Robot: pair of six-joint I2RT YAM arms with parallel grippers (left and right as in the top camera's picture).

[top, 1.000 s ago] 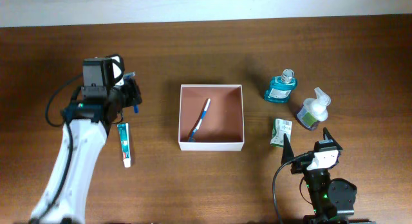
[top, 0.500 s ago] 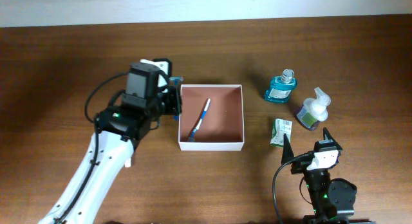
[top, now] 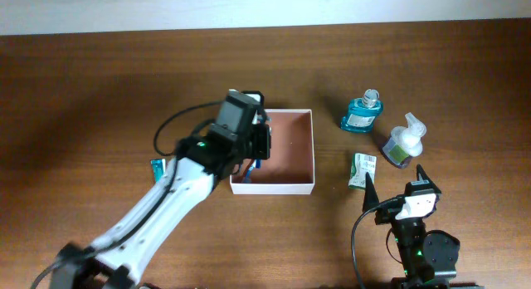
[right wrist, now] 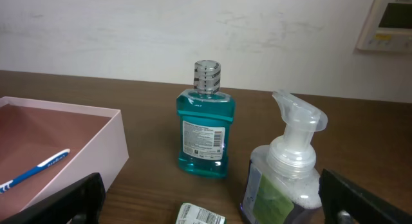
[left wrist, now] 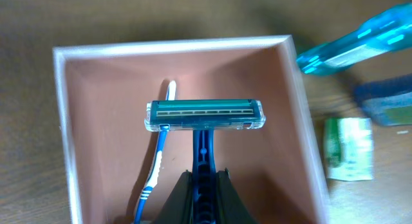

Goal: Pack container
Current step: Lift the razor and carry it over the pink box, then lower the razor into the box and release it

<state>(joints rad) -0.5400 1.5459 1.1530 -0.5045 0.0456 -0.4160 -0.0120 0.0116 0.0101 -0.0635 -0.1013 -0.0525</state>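
The robot's left gripper needs to go down toward the left in the wrist view next and let go of the razor [left wrist: 205, 116] on the part of the container's bottom past the toothbrush, since that part is bare.
The container [top: 314, 153] is a shallow square box with white walls and a pinkish-brown inside, at the table's middle. It also shows in the left wrist view [left wrist: 174, 47] and the right wrist view [right wrist: 96, 147]. A blue-and-white toothbrush [left wrist: 157, 167] lies in its left half. My left gripper [top: 259, 139] is shut on the handle of a blue razor [left wrist: 205, 116] and holds it above the container's inside. My right gripper [top: 395, 183] is open and empty, low at the front right, apart from the container.
A teal mouthwash bottle [top: 362, 113] and a foam pump bottle [top: 403, 143] stand right of the container. A small green-and-white packet [top: 362, 170] lies between them and my right gripper. A toothpaste tube [top: 156, 165] lies left, partly hidden by my left arm.
My left arm has swung right from the table's left side to above the container, with the razor in its jaws. The right arm has not moved.
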